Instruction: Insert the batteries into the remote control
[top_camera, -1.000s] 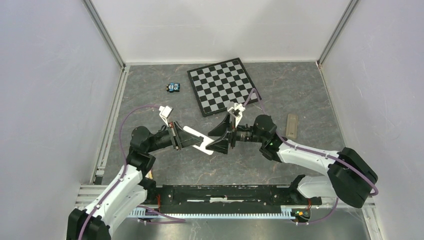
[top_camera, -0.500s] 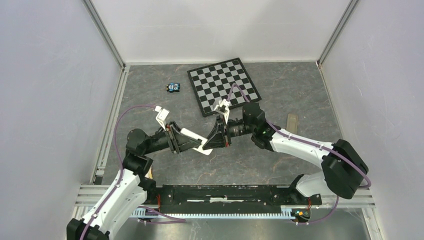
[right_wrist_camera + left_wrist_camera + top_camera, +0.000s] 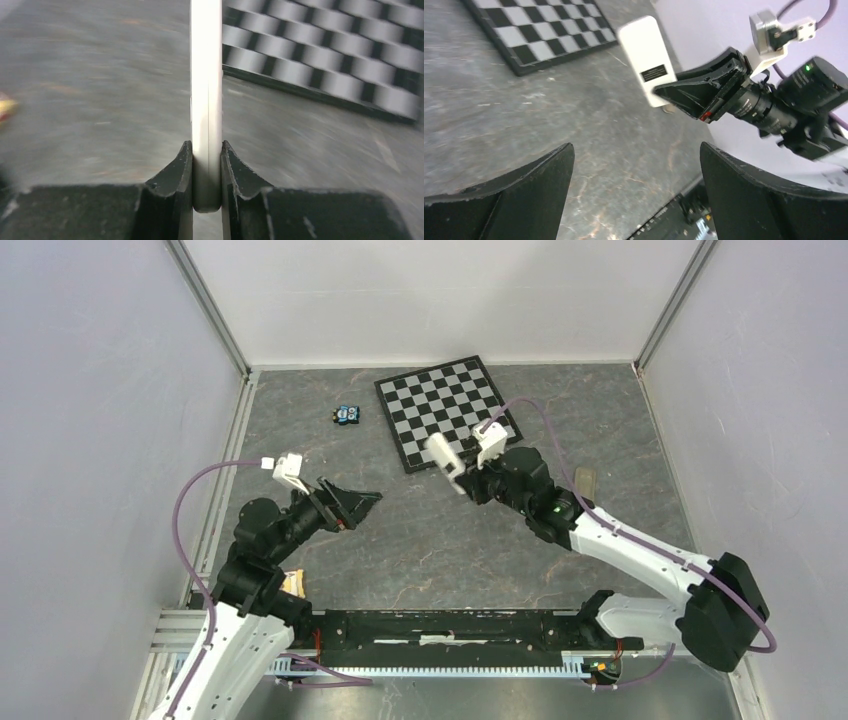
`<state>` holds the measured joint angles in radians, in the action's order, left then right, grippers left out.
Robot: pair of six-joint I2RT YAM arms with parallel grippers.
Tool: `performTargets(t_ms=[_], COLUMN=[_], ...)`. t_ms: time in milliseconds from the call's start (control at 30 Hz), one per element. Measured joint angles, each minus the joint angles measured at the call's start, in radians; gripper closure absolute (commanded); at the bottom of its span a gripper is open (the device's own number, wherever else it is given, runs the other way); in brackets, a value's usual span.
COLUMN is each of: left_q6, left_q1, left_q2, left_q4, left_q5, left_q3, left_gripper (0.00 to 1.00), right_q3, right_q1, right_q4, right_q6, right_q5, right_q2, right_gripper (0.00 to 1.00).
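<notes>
My right gripper goes to the right in the top view and down next, freeing the slab point(image 3: 441, 453) on the floor beside the tan oblong piece point(image 3: 584, 480), where space is open.
My right gripper point(image 3: 463, 480) point(image 3: 206, 146) is shut on the near end of a plain white slab point(image 3: 441, 453) point(image 3: 206, 75) with a small dark rectangle on its face point(image 3: 646, 60), and holds it raised by the checkerboard's near edge. My left gripper point(image 3: 362, 500) point(image 3: 636, 146) stands wide open and empty, low and to the left of the slab. A tan oblong piece point(image 3: 584, 480), possibly the remote control lying face down, rests on the floor behind the right arm. I cannot make out the batteries.
A checkerboard point(image 3: 448, 410) point(image 3: 534, 35) lies at the back centre. Left of it sits a small blue and black item point(image 3: 347, 414). Something yellowish point(image 3: 292, 583) lies beside the left arm's base. White walls close in three sides.
The left gripper opened, let go of the white slab and drew back to the left. The right gripper shut on the slab and carried it down, right and back towards the checkerboard.
</notes>
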<state>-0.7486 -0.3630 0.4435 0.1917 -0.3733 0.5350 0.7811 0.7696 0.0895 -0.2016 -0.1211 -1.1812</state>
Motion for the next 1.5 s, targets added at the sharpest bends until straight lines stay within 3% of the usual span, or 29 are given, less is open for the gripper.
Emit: performTargets(t_ms=[100,267,500,733,967,1333,1500], left_q6=[0.025,0.051,0.063,0.063,0.066,0.086,0.101], left_q1=[0.0,0.0,0.0,-0.003,-0.003,-0.004,-0.004], left_q2=[-0.021,-0.026,-0.024,-0.024,-0.005,0.029,0.08], left_q4=[0.086,0.177,0.232,0.234,0.251,0.32,0.398], left_q5=[0.113,0.196,0.224,0.224,0.223,0.238,0.292], left_q3=[0.016,0.019,0.023,0.023,0.031,0.072,0.153], left_gripper=[0.0,0.0,0.0,0.0,0.0,0.0,0.0], right_q3=[0.0,-0.002,-0.021,-0.027,-0.042,-0.053,-0.067], right_q1=[-0.034,-0.118,-0.172,-0.193,-0.205,-0.205,-0.205], right_q4=[-0.124,-0.303,-0.406,-0.42,-0.404,-0.383,-0.372], right_q6=[0.045,0.058,0.056,0.049,0.051,0.058,0.055], right_q5=[0.354,0.775,1.016,1.042,0.99,0.838,0.695], right_q2=[-0.031,-0.118,-0.196,-0.323,-0.365,-0.37,-0.266], right_gripper=[1.0,1.0,1.0,0.99,0.7,0.43,0.32])
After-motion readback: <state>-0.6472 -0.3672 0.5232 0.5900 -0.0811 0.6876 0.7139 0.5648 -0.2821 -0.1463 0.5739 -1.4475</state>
